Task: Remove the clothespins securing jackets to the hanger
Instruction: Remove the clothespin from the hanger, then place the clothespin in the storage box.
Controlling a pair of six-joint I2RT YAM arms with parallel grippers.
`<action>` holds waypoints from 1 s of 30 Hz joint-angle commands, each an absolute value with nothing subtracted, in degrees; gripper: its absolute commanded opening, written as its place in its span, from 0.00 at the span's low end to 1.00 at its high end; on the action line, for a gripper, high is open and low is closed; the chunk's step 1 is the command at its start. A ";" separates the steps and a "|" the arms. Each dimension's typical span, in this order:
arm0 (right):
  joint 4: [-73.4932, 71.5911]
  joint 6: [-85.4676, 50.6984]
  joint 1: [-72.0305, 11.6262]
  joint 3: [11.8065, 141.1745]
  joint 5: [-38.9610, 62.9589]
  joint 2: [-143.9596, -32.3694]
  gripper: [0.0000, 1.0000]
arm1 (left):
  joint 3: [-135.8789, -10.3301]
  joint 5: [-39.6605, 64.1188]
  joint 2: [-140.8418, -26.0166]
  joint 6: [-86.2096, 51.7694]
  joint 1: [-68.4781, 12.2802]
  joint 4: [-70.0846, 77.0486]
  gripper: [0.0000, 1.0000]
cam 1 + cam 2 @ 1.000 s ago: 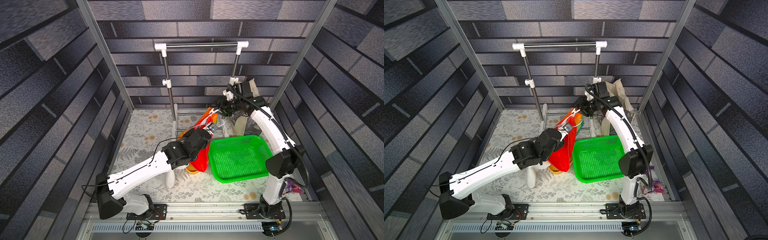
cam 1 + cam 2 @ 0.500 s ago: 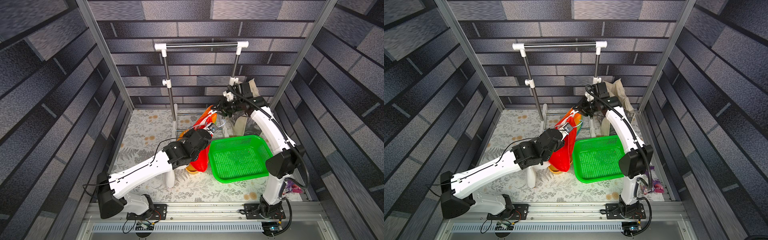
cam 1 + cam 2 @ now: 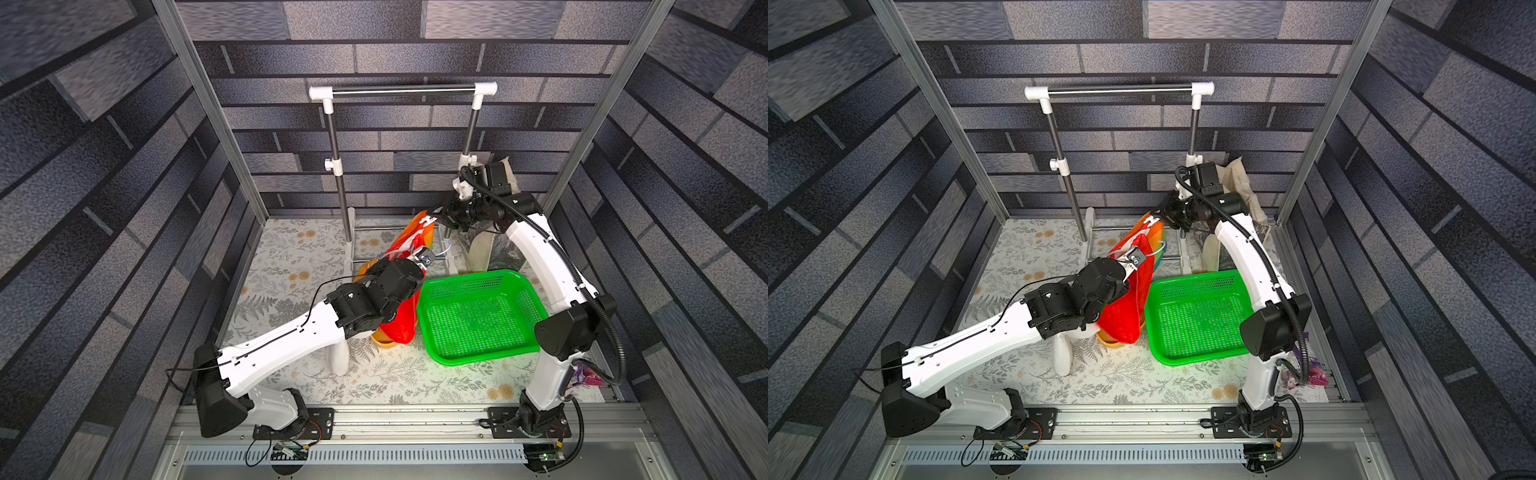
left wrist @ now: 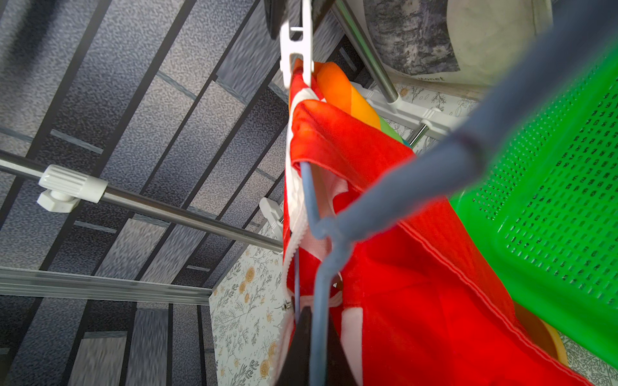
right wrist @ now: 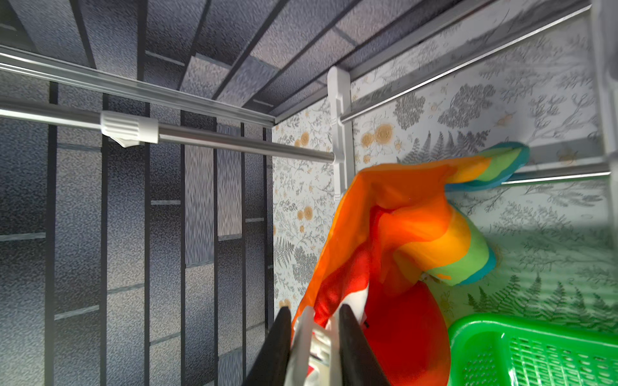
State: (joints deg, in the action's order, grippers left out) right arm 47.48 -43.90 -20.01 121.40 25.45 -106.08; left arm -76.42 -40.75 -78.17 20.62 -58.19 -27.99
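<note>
The clothespin comes off with my right gripper next, then goes back and down over the orange tray (image 3: 385, 340) for release, since the tray lies below and back.
The jackets (image 3: 401, 320) hang as a red-orange and rainbow bundle on the pale blue wire hanger (image 4: 311, 190). My left gripper (image 4: 312, 312) is shut on the hanger's wire just below the hook (image 3: 1158, 249). A white clothespin (image 4: 296, 50) straddles the jackets' top edge (image 5: 401, 207). My right gripper (image 5: 314, 309) is shut on that clothespin (image 5: 314, 337), with its black fingers (image 5: 284, 334) pressing both handles. In both top views the right gripper (image 3: 434, 214) meets the upper tip of the bundle and the left gripper (image 3: 424, 257) sits lower.
A green plastic basket (image 3: 478, 275) stands right of the jackets. The steel clothes rack (image 3: 403, 89) rises behind. A beige printed tote bag (image 3: 482, 249) leans at the back right. A white sleeve (image 3: 336, 357) hangs to the floral floor.
My right gripper's jaws have closed in onto the white clothespin. Both arms and the jackets have barely moved.
</note>
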 commanded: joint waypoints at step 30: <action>21.62 -34.89 -39.40 88.01 20.75 -104.22 0.08 | -95.30 -29.72 -61.53 16.36 -40.87 -23.50 0.00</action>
State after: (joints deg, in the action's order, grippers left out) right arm 25.96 -35.62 -38.15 87.46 18.90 -101.97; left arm -94.74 -30.48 -62.41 15.68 -41.15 -26.41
